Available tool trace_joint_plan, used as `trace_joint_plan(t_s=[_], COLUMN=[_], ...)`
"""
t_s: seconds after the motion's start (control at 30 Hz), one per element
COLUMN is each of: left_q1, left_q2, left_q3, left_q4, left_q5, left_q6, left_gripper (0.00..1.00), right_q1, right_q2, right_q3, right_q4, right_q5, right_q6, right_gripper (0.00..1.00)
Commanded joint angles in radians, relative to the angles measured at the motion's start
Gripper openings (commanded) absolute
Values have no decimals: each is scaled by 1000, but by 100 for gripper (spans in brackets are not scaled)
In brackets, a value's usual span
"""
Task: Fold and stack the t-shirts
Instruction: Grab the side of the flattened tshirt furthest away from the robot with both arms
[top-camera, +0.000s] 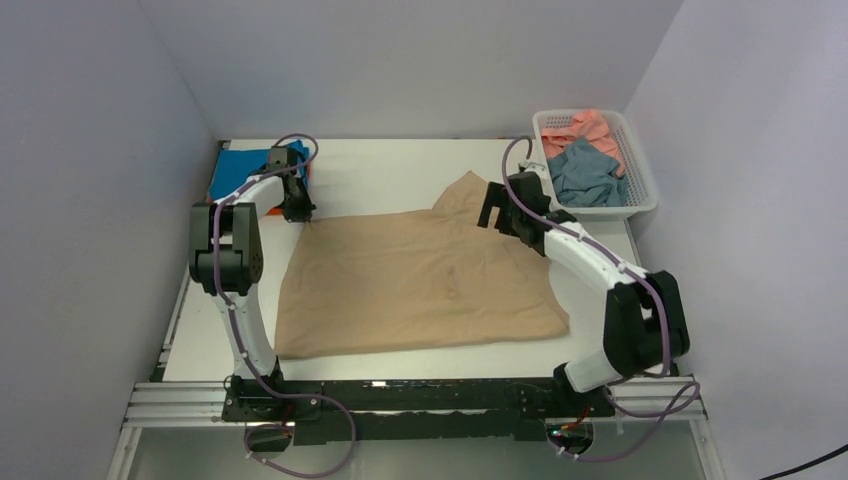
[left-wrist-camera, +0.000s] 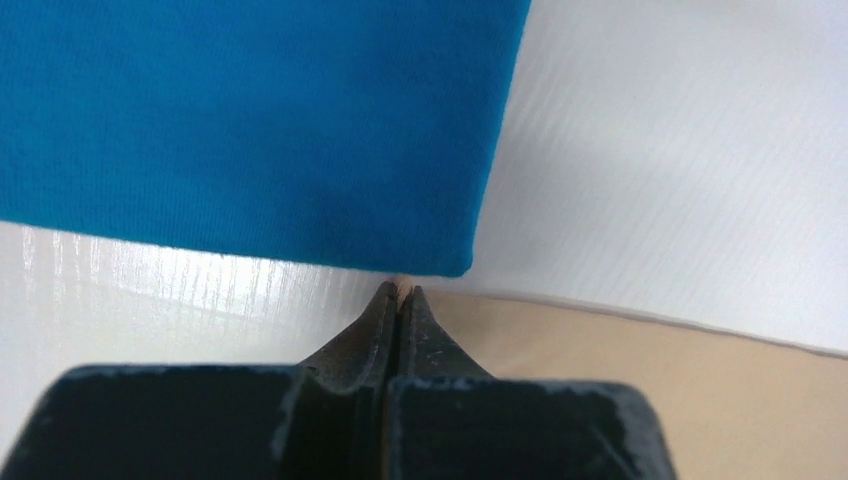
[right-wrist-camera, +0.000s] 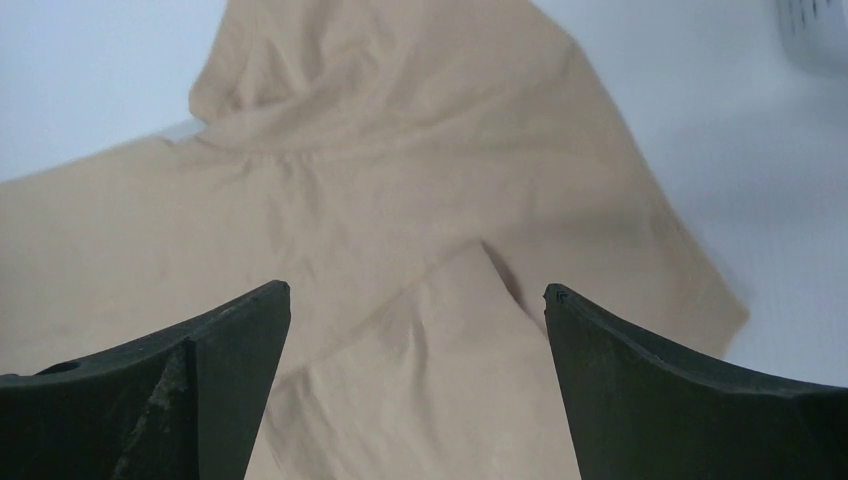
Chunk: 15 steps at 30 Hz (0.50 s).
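Note:
The bunched sleeve sticks out past the shirt's far edge. My right gripper will move outward and down next and close on the sleeve's far tip (top-camera: 469, 177).
A tan-beige t-shirt (top-camera: 420, 280) lies spread flat across the middle of the table, with one sleeve bunched at its far right (top-camera: 465, 195). My left gripper (top-camera: 298, 208) is at the shirt's far left corner. In the left wrist view its jaws (left-wrist-camera: 400, 290) are shut, with a sliver of tan cloth (left-wrist-camera: 640, 380) pinched at the tips. My right gripper (top-camera: 493, 215) is open above the bunched sleeve; in the right wrist view (right-wrist-camera: 417, 295) the tan cloth (right-wrist-camera: 400, 200) lies between and below the fingers. A folded bright blue t-shirt (top-camera: 240, 172) lies at the far left, also in the left wrist view (left-wrist-camera: 250, 120).
A white lattice basket (top-camera: 640, 185) stands at the far right, holding a salmon pink shirt (top-camera: 585, 125) and a dusty grey-blue shirt (top-camera: 585, 175). An orange edge (top-camera: 307, 168) shows beside the blue shirt. Walls close in on the left, back and right.

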<state>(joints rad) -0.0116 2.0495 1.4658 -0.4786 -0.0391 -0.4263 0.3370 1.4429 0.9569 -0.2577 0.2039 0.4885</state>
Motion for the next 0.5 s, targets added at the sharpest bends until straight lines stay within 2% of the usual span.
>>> trace_joint_plan(t_s=[0.0,0.17,0.47], left_q1=[-1,-6,-8], left_q2=[-98,-161,-167], left_q3=[-41,-86,-85], left_q4=[47,82,71], left_q5=[47,60,83], left_q6=[28,56,78], left_gripper=[0,0,0], right_q1=[-10,-19,-21], right_q2=[123,371,851], right_q3=[184,445,970], right_q4=[12,-39,-94], right_q5=[43,64,42], right_q6=[-42,-86,-219], right_gripper=[100,100,97])
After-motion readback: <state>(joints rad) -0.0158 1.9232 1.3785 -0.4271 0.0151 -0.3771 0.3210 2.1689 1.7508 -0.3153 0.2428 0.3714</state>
